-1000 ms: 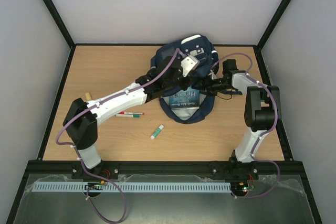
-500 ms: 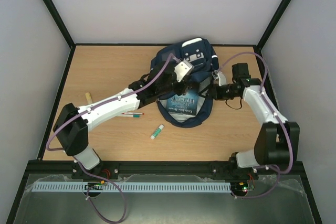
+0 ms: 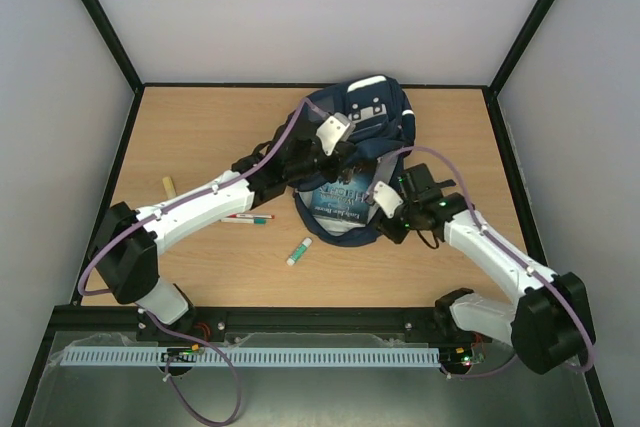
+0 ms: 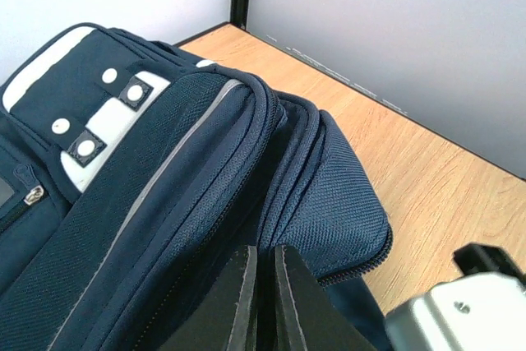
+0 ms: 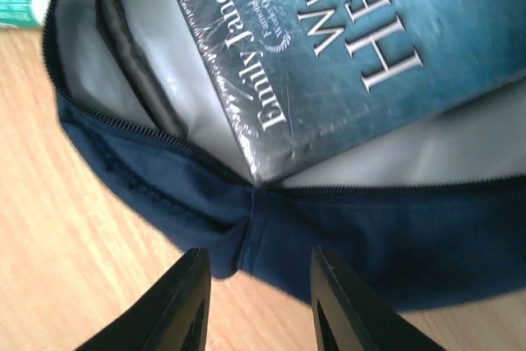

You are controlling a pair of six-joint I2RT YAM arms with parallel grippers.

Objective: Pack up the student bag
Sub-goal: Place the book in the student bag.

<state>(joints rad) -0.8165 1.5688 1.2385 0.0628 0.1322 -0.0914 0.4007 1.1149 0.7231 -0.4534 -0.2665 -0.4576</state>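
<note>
My left gripper stays raised on the bag's upper edge next. It then moves down and back over the bag's open section (image 3: 341, 204) to release, because the book still lies uncovered there.
The navy student bag (image 3: 372, 111) lies at the back middle of the table, its main compartment unzipped toward me. A blue-covered book (image 3: 343, 198) lies in the opening, over the grey lining. My left gripper (image 3: 337, 155) is shut on the bag's upper edge; in the left wrist view its fingers (image 4: 244, 302) press together at the bag's zip seam (image 4: 271, 187). My right gripper (image 3: 385, 215) is open at the bag's near right rim. In the right wrist view the gripper (image 5: 259, 302) straddles the bag's navy edge (image 5: 345, 228), below the book (image 5: 370, 55).
A red and a green pen (image 3: 247, 217) and a green-labelled glue stick (image 3: 299, 251) lie on the table left of the bag's front. The glue stick also shows in the right wrist view (image 5: 20, 7). A small beige item (image 3: 168, 185) lies at the far left.
My right arm has swung from the bag's right side round to its near right rim. My left arm has pulled back a little, still holding the bag, which shifted slightly.
</note>
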